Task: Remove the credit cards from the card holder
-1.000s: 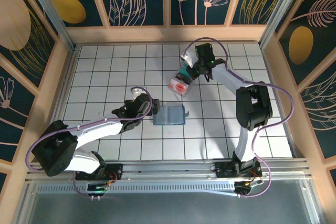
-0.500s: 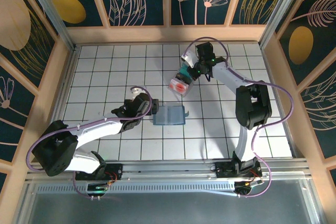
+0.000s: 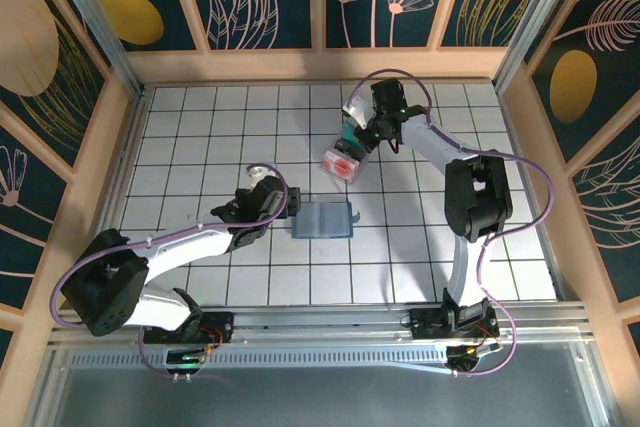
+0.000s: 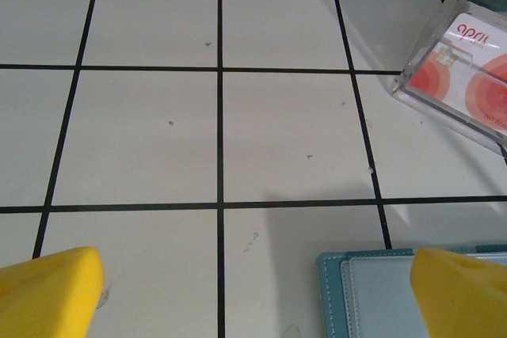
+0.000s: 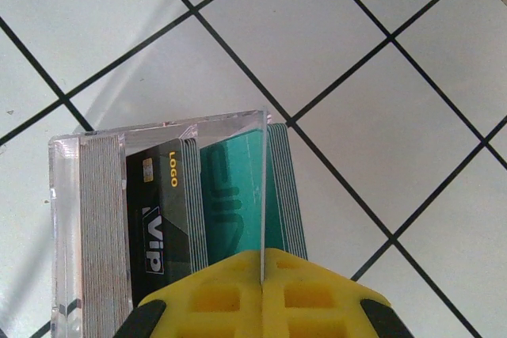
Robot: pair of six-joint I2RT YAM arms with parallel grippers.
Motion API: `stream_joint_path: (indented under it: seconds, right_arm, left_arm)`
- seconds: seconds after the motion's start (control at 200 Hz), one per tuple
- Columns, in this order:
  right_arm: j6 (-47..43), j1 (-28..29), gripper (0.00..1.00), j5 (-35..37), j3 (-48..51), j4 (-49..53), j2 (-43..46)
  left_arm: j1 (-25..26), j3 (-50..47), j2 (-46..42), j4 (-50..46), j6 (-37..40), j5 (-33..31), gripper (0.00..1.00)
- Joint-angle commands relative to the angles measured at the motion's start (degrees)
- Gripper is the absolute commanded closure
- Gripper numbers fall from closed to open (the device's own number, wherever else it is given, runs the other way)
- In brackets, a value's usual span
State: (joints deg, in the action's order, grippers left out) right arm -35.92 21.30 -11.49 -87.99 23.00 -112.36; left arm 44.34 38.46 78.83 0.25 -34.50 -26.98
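My right gripper lowers its thin card edge-on into the open gap between the black VIP cards and teal stack next, then releases it.
The card holder (image 3: 323, 219), a flat slate-blue wallet with a teal stitched border (image 4: 372, 294), lies on the white tiles at mid-table. My left gripper (image 3: 281, 205) hovers open at its left edge, its yellow fingertips (image 4: 55, 294) wide apart and the right one over the wallet's corner. My right gripper (image 3: 363, 135) is shut on a thin card, seen edge-on, over a clear box. A teal card stack stands in the box (image 3: 341, 161) beside black VIP cards (image 5: 162, 219). A whitish-pink card with red circles (image 4: 475, 69) faces outward.
The clear box (image 4: 412, 85) lies about one tile beyond the wallet's far right corner. Wooden walls (image 3: 115, 157) ring the tiled floor, and a metal rail (image 3: 320, 319) runs along the near edge by the arm bases.
The right wrist has edged slightly toward the far wall, its gripper still shut on the thin card. The left arm, the wallet and the box have stayed put.
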Motion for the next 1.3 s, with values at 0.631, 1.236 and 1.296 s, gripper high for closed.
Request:
stream_joint_path:
  seconds: [0.631,1.236,1.296]
  right_arm:
    - [-0.99,-0.58,1.00,-0.70,-2.88,6.73,-2.17]
    - [-0.66,-0.59,1.00,-0.68,-3.85,8.77,-3.42]
    - [-0.77,-0.63,1.00,-0.82,-3.95,8.99,-3.60]
  left_arm:
    - [-0.83,-0.04,-0.10,0.98,1.34,0.26,0.01]
    - [-0.92,-1.04,-1.84,0.36,1.01,-0.10,0.01]
    - [-0.95,-0.97,-1.76,0.20,1.08,-0.09,0.01]
